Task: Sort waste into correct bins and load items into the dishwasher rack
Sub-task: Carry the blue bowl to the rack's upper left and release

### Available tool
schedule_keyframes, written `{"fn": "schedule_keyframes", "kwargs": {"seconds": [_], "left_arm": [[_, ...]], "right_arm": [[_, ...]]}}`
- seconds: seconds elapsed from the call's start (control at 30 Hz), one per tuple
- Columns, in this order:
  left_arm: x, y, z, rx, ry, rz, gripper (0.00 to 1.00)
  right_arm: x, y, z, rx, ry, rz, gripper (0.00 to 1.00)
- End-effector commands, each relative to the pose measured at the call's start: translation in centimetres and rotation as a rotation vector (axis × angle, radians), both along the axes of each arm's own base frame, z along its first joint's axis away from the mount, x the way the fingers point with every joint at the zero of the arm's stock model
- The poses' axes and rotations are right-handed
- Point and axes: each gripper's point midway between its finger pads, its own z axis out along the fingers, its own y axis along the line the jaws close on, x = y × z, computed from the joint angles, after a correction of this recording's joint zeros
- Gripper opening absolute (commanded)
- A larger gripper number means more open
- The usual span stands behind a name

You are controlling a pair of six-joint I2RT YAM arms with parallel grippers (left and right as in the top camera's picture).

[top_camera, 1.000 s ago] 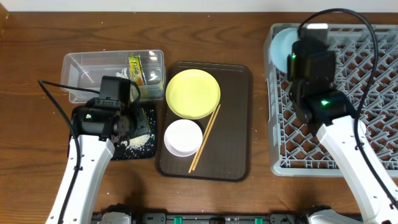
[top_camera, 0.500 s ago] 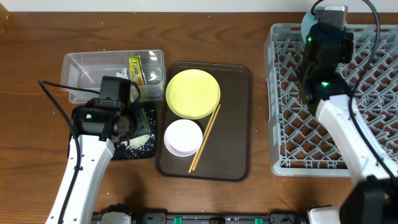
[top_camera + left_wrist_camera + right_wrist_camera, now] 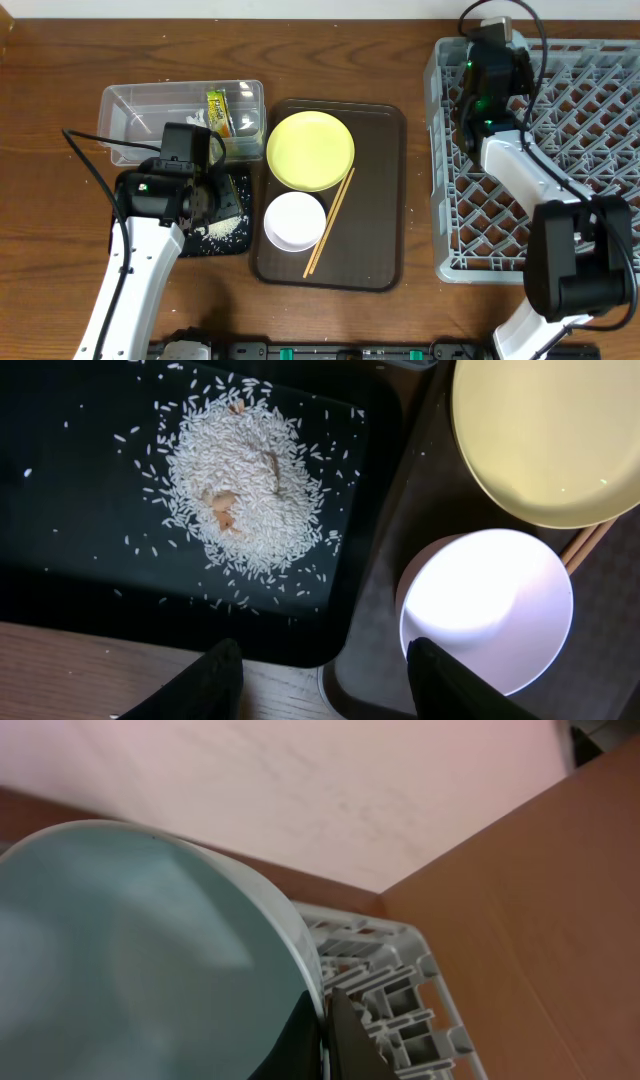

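Note:
The light blue bowl is still hanging above the rack's wires, so I should next lower my right gripper toward the rack edge facing the serving tray [image 3: 380, 200] and open it.
My right gripper [image 3: 325, 1035] is shut on the rim of the light blue bowl [image 3: 130, 950], at the far left corner of the grey dishwasher rack [image 3: 580, 150]. The arm hides the bowl from overhead. My left gripper [image 3: 325, 685] is open and empty above the front edge of the black tray [image 3: 90, 560], which holds the rice pile [image 3: 245, 485]. The yellow plate [image 3: 310, 150], white bowl [image 3: 294, 221] and chopsticks [image 3: 330, 222] lie on the brown serving tray [image 3: 380, 200]. The green-yellow wrapper [image 3: 217, 112] and white scraps [image 3: 197, 118] lie in the clear tub [image 3: 140, 110].
The rack's upright pegs [image 3: 375, 985] stand close beside the bowl's rim. A wall rises just behind the rack's far edge. Bare wooden table [image 3: 420, 300] lies between the serving tray and the rack.
My right arm has turned near the rack's far left corner with the light blue bowl, which is now mostly hidden from overhead. The left arm has not moved.

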Motion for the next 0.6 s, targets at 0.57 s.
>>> {"fn": "schedule_keyframes", "kwargs": {"seconds": [0.57], "left_arm": [[-0.3,0.4,-0.1,0.012,0.006,0.02,0.56]], "right_arm": [[-2.3,2.9,-5.6,0.103,0.173,-0.011,0.01]]}}
